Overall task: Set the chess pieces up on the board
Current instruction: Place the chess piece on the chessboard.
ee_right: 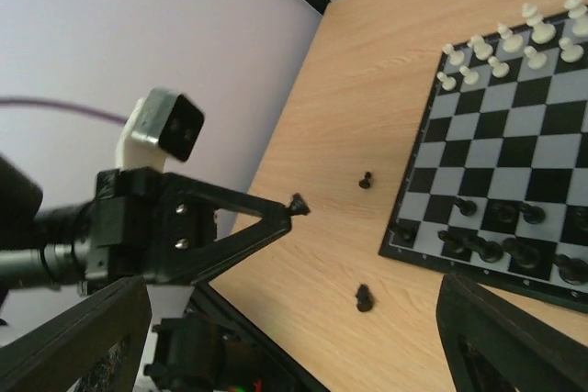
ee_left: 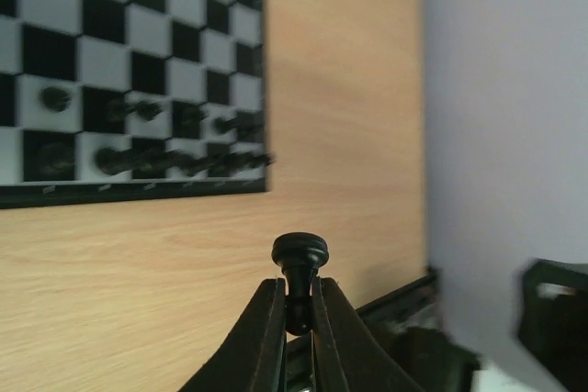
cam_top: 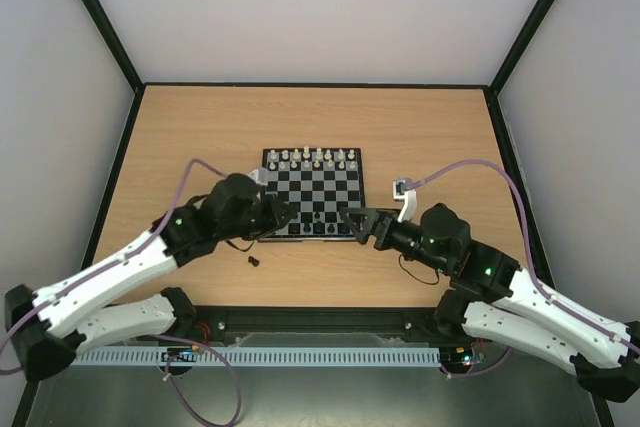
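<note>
Next, my left gripper turns downward and lowers its small black piece, since the dark square [ee_left: 7, 100] beside the front black row's end piece is empty for it.
The board [cam_top: 330, 187] lies mid-table, with white chess pieces [cam_top: 317, 157] along its far rows and black chess pieces [cam_top: 316, 219] on its near rows. My left gripper [cam_top: 287, 215] hovers at the board's near left corner. In the left wrist view the left gripper [ee_left: 296, 284] is shut on a small black piece [ee_left: 299, 250], above bare wood beside the board [ee_left: 92, 61]. My right gripper [cam_top: 352, 219] is at the board's near right edge; in the right wrist view the right gripper [ee_right: 294, 286] is wide open and empty. That view shows the held piece [ee_right: 299, 206] and the board [ee_right: 514, 135].
Two loose black pieces [ee_right: 366, 180] [ee_right: 364, 296] lie on the wood left of the board; one shows from above [cam_top: 253, 260]. A black rail [cam_top: 320, 319] runs along the near table edge. Pale walls with black frame posts [cam_top: 100, 22] enclose the table.
</note>
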